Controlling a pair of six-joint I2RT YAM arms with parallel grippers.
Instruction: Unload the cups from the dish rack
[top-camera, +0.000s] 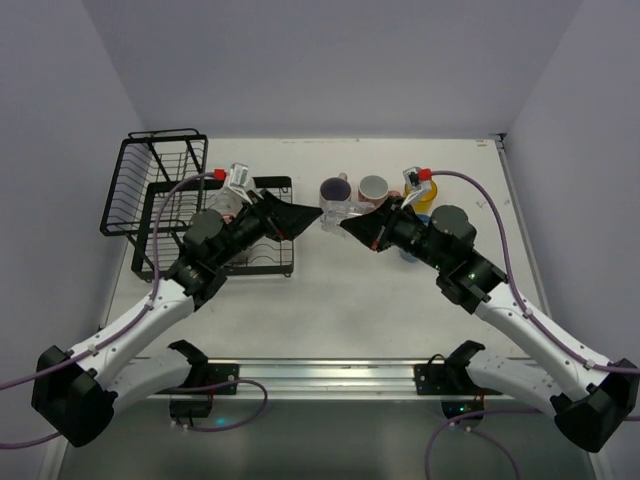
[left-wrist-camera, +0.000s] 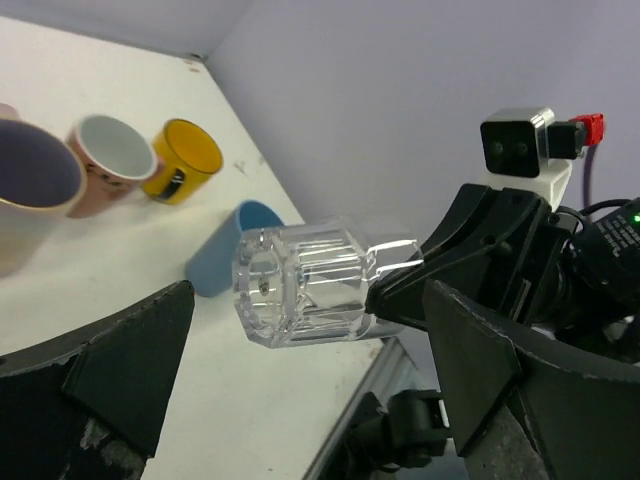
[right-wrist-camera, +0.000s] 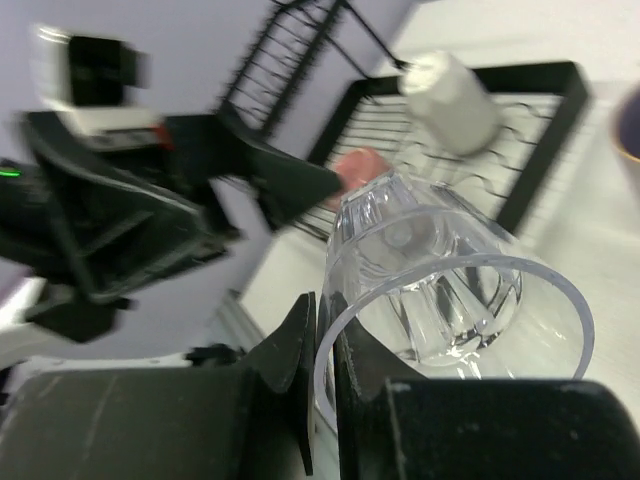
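The right gripper tilts its fingers downward next to stand the sideways glass upright, then lowers it onto bare tabletop (top-camera: 371, 266) beside the blue cup and releases it.
A clear glass cup (top-camera: 336, 213) hangs in the air between my two grippers, lying on its side. My right gripper (right-wrist-camera: 325, 350) is shut on its rim, one finger inside the glass (right-wrist-camera: 440, 290) and one outside. My left gripper (left-wrist-camera: 310, 375) is open, its jaws spread wide on either side of the glass (left-wrist-camera: 300, 285) and not touching it. The black wire dish rack (top-camera: 150, 195) stands at the far left. A white cup (right-wrist-camera: 450, 100) and a pink cup (right-wrist-camera: 358, 165) rest on its tray section (right-wrist-camera: 545, 125).
Cups stand on the table right of the rack: one with a purple inside (top-camera: 335, 188), a pink one (top-camera: 373, 187), a yellow one (left-wrist-camera: 185, 160) and a blue one. White walls enclose the table.
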